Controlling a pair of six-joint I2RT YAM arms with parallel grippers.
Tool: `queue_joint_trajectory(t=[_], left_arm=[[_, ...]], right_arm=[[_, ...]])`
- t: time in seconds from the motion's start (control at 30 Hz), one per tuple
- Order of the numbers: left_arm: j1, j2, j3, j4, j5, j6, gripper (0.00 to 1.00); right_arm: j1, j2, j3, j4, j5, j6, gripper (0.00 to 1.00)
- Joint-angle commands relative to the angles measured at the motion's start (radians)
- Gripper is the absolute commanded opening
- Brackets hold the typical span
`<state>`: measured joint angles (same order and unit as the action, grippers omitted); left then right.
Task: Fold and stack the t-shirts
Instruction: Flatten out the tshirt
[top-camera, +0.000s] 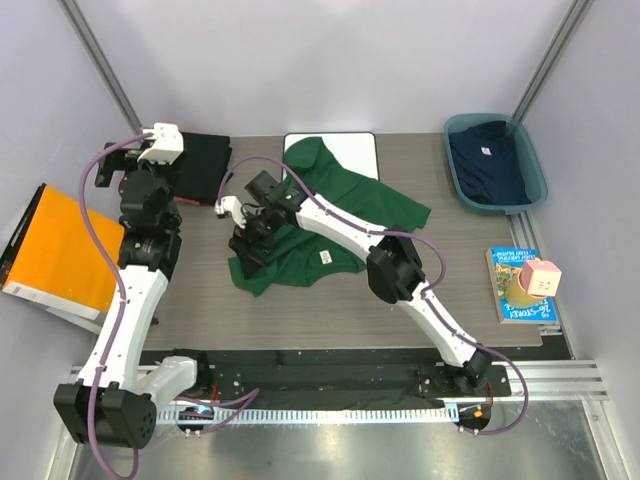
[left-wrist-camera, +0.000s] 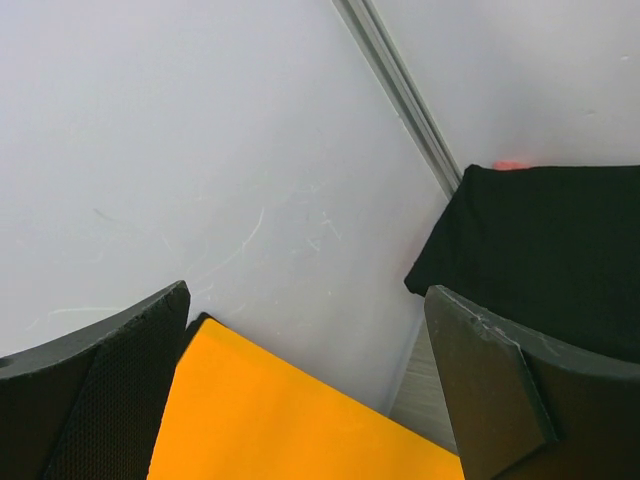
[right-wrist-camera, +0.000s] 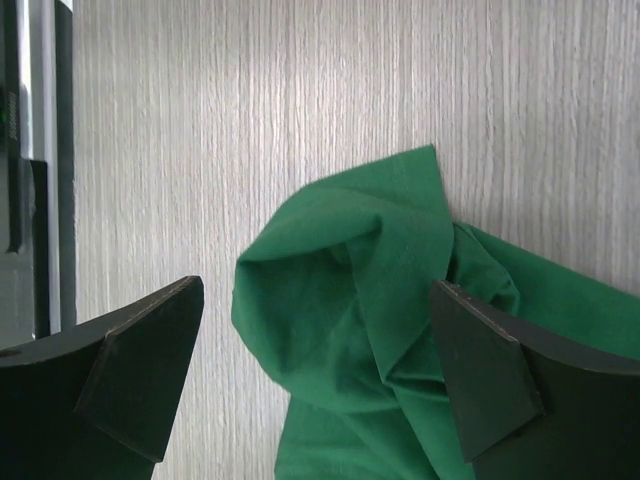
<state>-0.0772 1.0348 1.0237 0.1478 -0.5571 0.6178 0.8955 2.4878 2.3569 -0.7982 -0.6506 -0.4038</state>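
My right gripper moves down onto the bunched sleeve edge (top-camera: 239, 271) (right-wrist-camera: 325, 230) at the green shirt's end next, since the raised fold lies between its open fingers.
A dark green t-shirt (top-camera: 350, 200) lies crumpled mid-table, its far end on the white board (top-camera: 352, 146). My right gripper (top-camera: 246, 248) hovers open above the shirt's left end. In the right wrist view a bunched fold of the green shirt (right-wrist-camera: 340, 290) lies below my right gripper (right-wrist-camera: 318, 300), with nothing held. Black folded t-shirts (top-camera: 205, 160) sit at the back left. My left gripper (top-camera: 152, 152) is raised beside them. In the left wrist view my left gripper (left-wrist-camera: 308, 295) is open and empty, with the black shirts (left-wrist-camera: 550, 240) to its right. A navy t-shirt (top-camera: 490, 165) lies in a blue basket (top-camera: 537, 170).
An orange folder (top-camera: 60, 250) (left-wrist-camera: 280, 420) leans at the table's left edge against the white wall. A book (top-camera: 512, 295) with a small pink box (top-camera: 541, 278) on it lies at the right edge. White walls close in the back and sides.
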Motion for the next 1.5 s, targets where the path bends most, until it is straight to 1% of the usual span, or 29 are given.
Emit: queue_joint_trajectory(t=[0.0, 0.33, 0.67, 0.8, 0.93, 1.0, 1.03, 1.07, 1.1, 1.13, 1.17, 1.23, 1.3, 1.43, 1.47], left_arm=[[0.007, -0.033, -0.013, 0.093, -0.006, 0.028, 1.00], [0.007, -0.039, -0.022, 0.069, 0.016, 0.027, 1.00], [0.007, -0.036, -0.030, 0.047, 0.020, -0.012, 1.00], [0.007, -0.041, -0.039, 0.042, 0.022, -0.016, 1.00], [0.007, -0.044, -0.053, 0.045, 0.025, -0.013, 1.00], [0.008, -0.044, -0.062, 0.052, 0.028, -0.015, 1.00], [0.008, -0.042, -0.065, 0.056, 0.031, -0.015, 1.00], [0.007, -0.042, -0.071, 0.059, 0.033, -0.016, 1.00], [0.008, -0.039, -0.074, 0.062, 0.036, -0.015, 1.00], [0.008, -0.038, -0.079, 0.068, 0.037, -0.016, 1.00], [0.008, -0.036, -0.086, 0.073, 0.039, -0.016, 1.00], [0.010, -0.033, -0.094, 0.079, 0.045, -0.016, 1.00], [0.013, -0.033, -0.105, 0.082, 0.049, -0.018, 1.00], [0.019, -0.028, -0.111, 0.059, 0.077, -0.050, 1.00], [0.019, -0.027, -0.117, 0.052, 0.106, -0.059, 1.00]], right_arm=[[0.017, 0.005, 0.015, 0.082, -0.052, 0.057, 0.99], [0.039, 0.034, -0.021, 0.087, -0.099, 0.074, 0.97], [0.043, 0.046, -0.079, 0.065, -0.093, 0.057, 0.94], [0.043, 0.068, -0.081, 0.053, -0.066, 0.040, 0.91], [0.043, 0.085, -0.090, 0.044, -0.049, 0.031, 0.86], [0.043, 0.086, -0.097, 0.039, -0.037, 0.020, 0.80], [0.043, 0.089, -0.100, 0.034, -0.028, 0.013, 0.75], [0.043, 0.092, -0.107, 0.031, -0.021, 0.008, 0.62], [0.042, 0.095, -0.110, 0.027, -0.017, -0.001, 0.53], [0.042, 0.098, -0.110, 0.016, -0.012, -0.006, 0.32], [0.042, 0.100, -0.113, 0.008, -0.001, -0.012, 0.21], [0.043, 0.105, -0.111, -0.025, 0.011, -0.036, 0.01], [0.040, 0.105, -0.097, -0.058, 0.032, -0.059, 0.01], [0.025, 0.047, -0.094, -0.128, 0.097, -0.127, 0.01], [0.019, 0.024, -0.096, -0.140, 0.117, -0.142, 0.01]])
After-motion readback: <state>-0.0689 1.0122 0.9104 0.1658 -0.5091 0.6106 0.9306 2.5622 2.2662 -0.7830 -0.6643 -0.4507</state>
